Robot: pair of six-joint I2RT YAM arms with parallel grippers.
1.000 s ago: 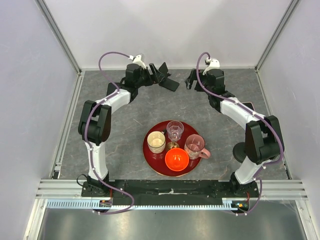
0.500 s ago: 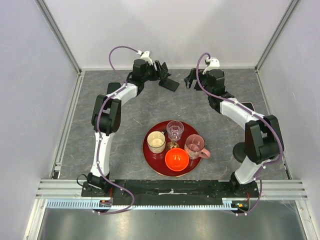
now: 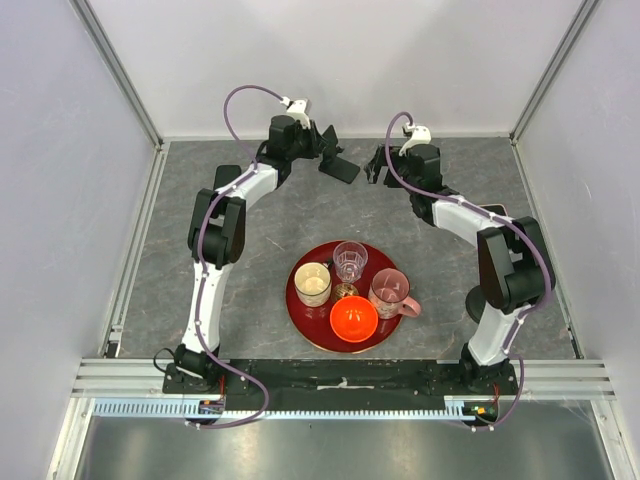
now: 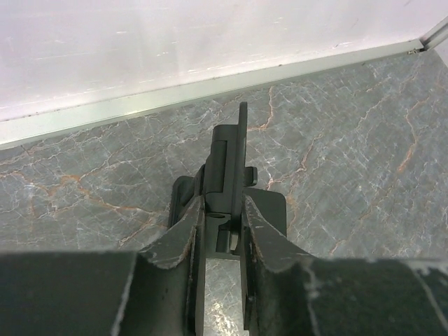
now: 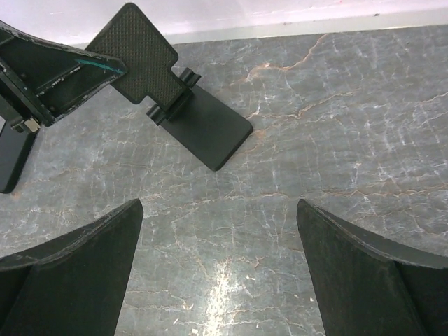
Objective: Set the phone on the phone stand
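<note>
I should next pull the folding stand in my left gripper back to the bare tabletop beyond the red tray, turn its base toward me as I go, and let go of it there.
The pink phone lies flat at the right edge of the table, mostly hidden under my right arm. Only part of the phone stand's black disc base shows beside that arm's lower link. Both grippers are at the back of the table, by a black L-shaped folding stand. My left gripper is shut on the folding stand's upright hinge part, one finger on each side. My right gripper stands open over bare table, right of the folding stand, holding nothing.
A red round tray sits at the table's middle front with a cream cup, a wine glass, a pink mug and an orange bowl. The back wall runs just behind the folding stand. Side rails edge the table.
My left arm has stretched further back and right, and its jaws have come together on the folding stand. The right gripper has shifted slightly left and stays open.
</note>
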